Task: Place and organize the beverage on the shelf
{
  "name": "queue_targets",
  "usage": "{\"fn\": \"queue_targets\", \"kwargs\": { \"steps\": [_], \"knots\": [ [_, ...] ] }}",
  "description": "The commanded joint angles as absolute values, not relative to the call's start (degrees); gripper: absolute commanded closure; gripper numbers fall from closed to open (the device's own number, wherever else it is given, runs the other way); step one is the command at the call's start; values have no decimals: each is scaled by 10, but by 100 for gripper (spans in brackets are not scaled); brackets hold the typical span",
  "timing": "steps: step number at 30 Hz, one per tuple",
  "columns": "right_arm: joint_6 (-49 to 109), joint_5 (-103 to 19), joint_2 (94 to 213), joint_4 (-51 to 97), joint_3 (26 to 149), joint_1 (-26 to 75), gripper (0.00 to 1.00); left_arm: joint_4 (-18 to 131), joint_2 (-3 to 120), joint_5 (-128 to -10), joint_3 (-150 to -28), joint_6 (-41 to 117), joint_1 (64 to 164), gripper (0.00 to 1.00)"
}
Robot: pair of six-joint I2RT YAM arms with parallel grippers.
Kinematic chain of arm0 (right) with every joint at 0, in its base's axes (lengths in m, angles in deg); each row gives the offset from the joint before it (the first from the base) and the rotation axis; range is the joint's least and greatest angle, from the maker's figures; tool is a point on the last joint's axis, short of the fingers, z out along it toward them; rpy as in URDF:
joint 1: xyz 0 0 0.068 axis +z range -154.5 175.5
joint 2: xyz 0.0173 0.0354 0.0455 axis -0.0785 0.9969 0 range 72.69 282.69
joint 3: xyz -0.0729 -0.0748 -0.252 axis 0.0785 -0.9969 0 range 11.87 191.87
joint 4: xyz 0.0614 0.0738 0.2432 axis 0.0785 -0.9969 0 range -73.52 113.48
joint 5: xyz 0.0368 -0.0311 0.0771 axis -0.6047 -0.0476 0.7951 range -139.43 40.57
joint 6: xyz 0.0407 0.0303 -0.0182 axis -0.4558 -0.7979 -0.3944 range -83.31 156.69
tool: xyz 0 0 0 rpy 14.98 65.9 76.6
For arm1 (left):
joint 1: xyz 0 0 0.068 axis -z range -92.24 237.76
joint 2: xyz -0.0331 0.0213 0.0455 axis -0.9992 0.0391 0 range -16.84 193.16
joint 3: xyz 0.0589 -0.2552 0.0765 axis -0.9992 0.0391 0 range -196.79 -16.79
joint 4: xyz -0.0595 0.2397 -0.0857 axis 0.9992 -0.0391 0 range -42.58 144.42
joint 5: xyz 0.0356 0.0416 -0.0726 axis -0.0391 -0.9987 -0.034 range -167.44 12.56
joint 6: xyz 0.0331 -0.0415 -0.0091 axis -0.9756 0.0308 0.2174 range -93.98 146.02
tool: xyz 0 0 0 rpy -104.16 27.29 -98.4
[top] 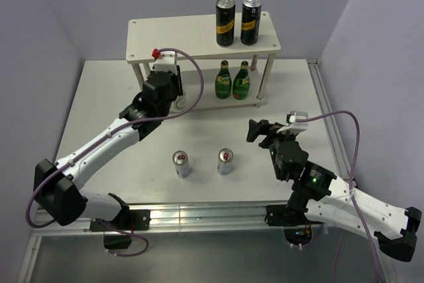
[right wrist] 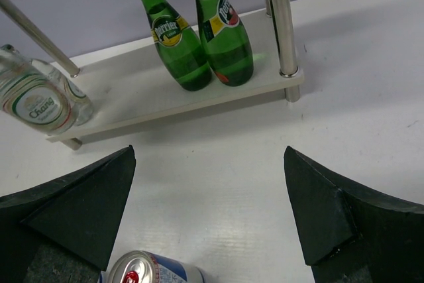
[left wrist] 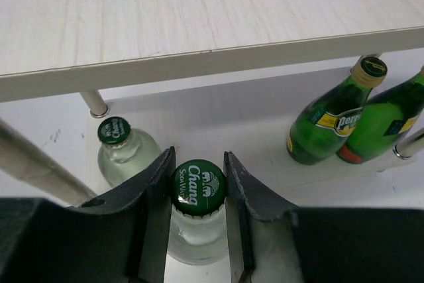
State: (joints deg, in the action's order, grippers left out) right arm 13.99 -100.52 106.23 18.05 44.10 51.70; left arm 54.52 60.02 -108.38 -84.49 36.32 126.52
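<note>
The left gripper moves outward and down next to release the bottle on the bare lower board beside the second clear bottle, because that one matches it.
The shelf is a pale two-tier rack at the back of the table. Two green glass bottles stand on the right of its lower board. My left gripper reaches under the upper board at the left end, shut on the neck of a clear glass bottle with a green cap. A second clear bottle stands just behind and left of it. Two slim silver-blue-red cans stand on the table in front. My right gripper hangs open above the table, near the right can.
Two taller black cans with yellow labels stand on the right of the shelf's upper board. Round posts hold up the boards at the corners. A metal rail runs along the table's near edge.
</note>
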Motion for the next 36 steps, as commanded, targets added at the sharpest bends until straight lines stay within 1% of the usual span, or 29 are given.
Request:
{"fn": "queue_targets", "kwargs": {
  "steps": [1, 5, 9, 16, 26, 36],
  "knots": [
    [146, -1020, 1069, 203, 439, 513, 0, 691, 611, -1030, -860, 388, 1246, 100],
    [146, -1019, 1070, 204, 439, 510, 0, 728, 637, -1027, -849, 394, 1235, 100],
    [145, -1020, 1070, 205, 439, 510, 0, 801, 655, -1034, -824, 396, 1231, 100],
    [146, -1017, 1074, 208, 438, 508, 0, 850, 703, -1039, -815, 398, 1225, 100],
    [148, -1009, 1089, 214, 439, 502, 0, 926, 743, -1107, -795, 375, 1225, 100],
    [146, -999, 1096, 219, 441, 494, 0, 977, 784, -1168, -813, 324, 1226, 100]
  ]
}}
